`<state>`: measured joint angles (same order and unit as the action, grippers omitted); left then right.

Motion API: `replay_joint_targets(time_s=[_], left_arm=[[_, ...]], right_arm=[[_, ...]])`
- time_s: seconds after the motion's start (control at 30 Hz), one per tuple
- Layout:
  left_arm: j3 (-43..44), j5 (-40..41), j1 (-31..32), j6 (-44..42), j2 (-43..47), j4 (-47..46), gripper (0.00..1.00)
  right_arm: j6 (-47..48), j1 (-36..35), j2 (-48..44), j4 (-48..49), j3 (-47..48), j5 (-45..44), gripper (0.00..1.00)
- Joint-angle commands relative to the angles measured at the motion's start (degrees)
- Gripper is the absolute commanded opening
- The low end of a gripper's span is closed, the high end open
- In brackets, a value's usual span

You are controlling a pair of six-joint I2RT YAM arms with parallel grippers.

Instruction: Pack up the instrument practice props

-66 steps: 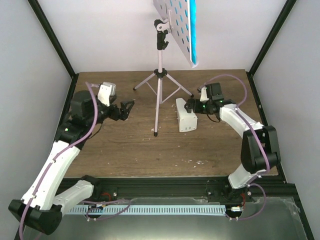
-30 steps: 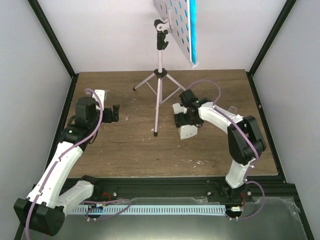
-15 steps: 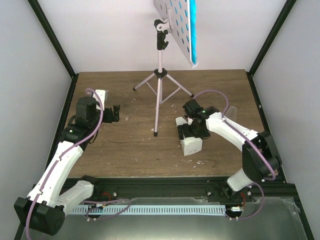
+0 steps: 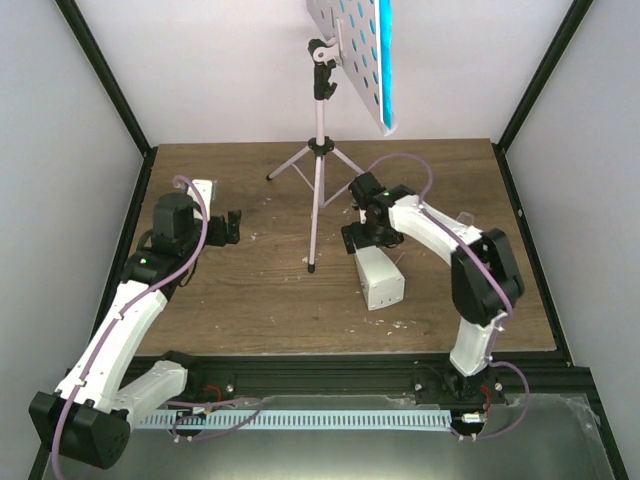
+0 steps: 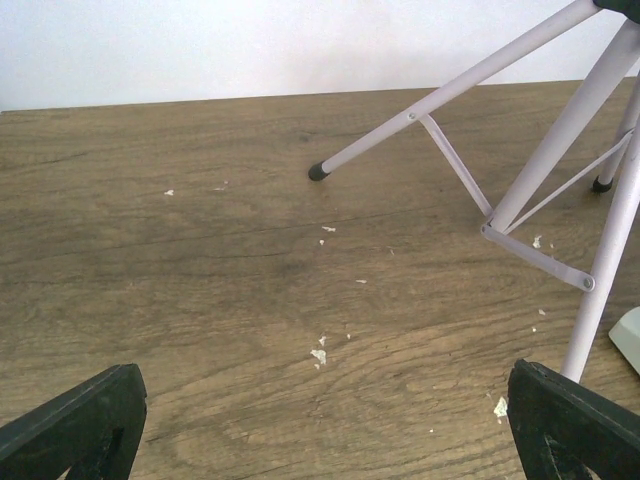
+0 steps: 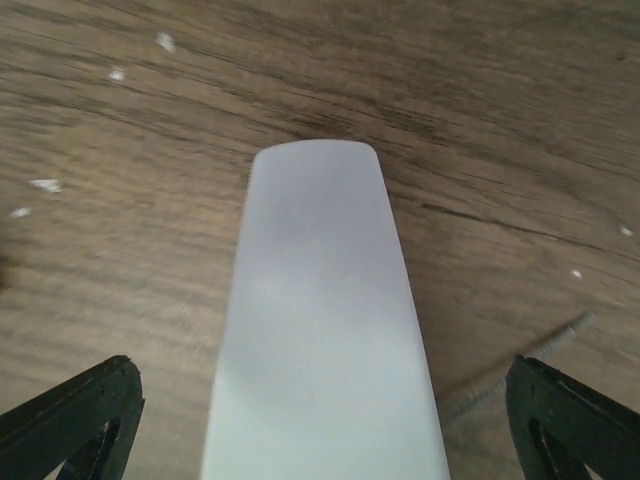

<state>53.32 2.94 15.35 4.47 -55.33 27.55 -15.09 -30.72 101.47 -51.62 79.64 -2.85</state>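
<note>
My right gripper will go down around the far end of the white metronome and close across its width, because wood shows along both sides.
The pale pink music stand [image 4: 318, 150] stands on its tripod at the table's back centre, and its three legs [image 5: 560, 130] show in the left wrist view. The teal booklet [image 4: 384, 60] rests on the stand's perforated desk [image 4: 340, 35]. A white metronome [image 4: 380, 280] lies on its side right of the stand. My right gripper [image 4: 360, 243] hovers over its far end, open. The metronome [image 6: 320, 330] runs between the fingertips [image 6: 70, 420] with wood showing on both sides. My left gripper [image 4: 234, 225] is open above bare wood at the left, empty [image 5: 322, 430].
Small white flecks [image 5: 318, 354] dot the wooden table [image 4: 250, 290]. Black frame posts [image 4: 105, 95] and white walls close in the left, right and back sides. A black rail [image 4: 330, 375] runs along the near edge by the arm bases.
The metronome has slid toward the near edge and now lies farther from the stand. My right gripper has moved to its far end. The left arm has moved lower.
</note>
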Motion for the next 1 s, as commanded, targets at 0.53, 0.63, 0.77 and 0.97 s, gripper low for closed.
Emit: replay_joint_targets(time_s=[0.53, 0.63, 0.77, 0.97], left_arm=[[-0.54, -1.27, -0.14, 0.8, 1.21, -1.1, 1.0], [-0.59, -1.36, -0.14, 0.89, 1.3, -1.05, 1.0], [-0.68, -1.36, -0.08, 0.88, 1.21, -1.1, 1.0], [-0.67, -1.27, -0.11, 0.85, 0.85, -1.1, 1.0]], right_arm=[[4.68, 1.8, 11.65, 1.94, 3.94, 1.5, 0.99], [4.78, 1.76, 11.81, 2.23, 3.01, 0.14, 0.95], [5.24, 1.72, 12.37, 3.04, 2.06, 1.92, 0.87], [5.34, 1.66, 11.56, 4.07, 0.77, 2.5, 0.77]])
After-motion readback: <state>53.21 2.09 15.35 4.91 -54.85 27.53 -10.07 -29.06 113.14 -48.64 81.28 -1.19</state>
